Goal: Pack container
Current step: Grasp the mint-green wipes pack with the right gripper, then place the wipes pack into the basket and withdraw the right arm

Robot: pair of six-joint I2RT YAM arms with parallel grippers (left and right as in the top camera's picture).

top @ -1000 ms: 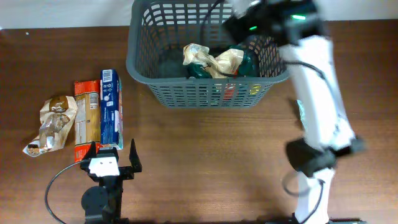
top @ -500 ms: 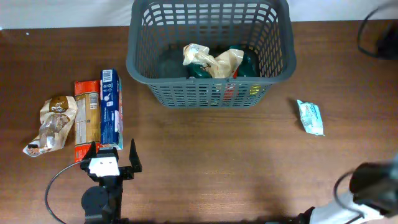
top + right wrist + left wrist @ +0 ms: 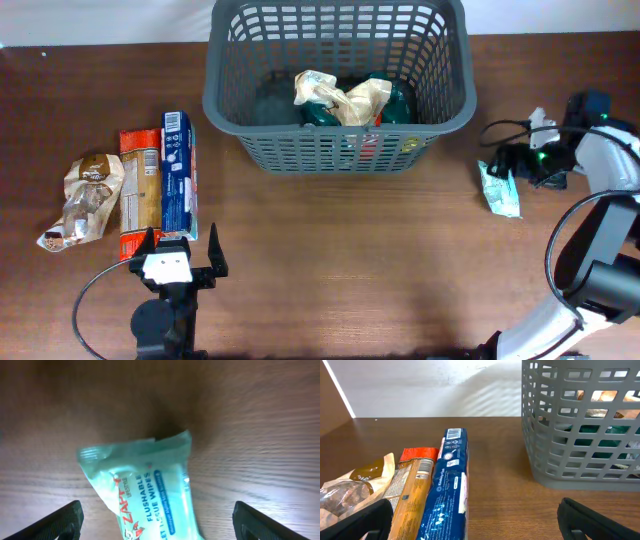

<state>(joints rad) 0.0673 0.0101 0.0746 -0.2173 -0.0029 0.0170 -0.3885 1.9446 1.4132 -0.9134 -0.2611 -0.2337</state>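
Observation:
The right gripper lowers onto the middle of the pale green wipes packet next and closes there, since the packet still lies below its open fingertips.
The dark grey lattice basket stands at the back centre and holds tan and green snack packets. It also shows in the left wrist view. A pale green wipes packet lies on the table to its right. My right gripper is open just above it, and the wipes packet lies between the open fingers. My left gripper is open and empty at the near end of a blue packet. Its fingers are wide apart.
An orange packet and a brown clear-fronted bag lie left of the blue packet. In the left wrist view the blue packet, orange packet and bag lie side by side. Brown wooden table throughout.
My right arm has left the space over the basket and come down at the right over the wipes packet. The left arm has not moved.

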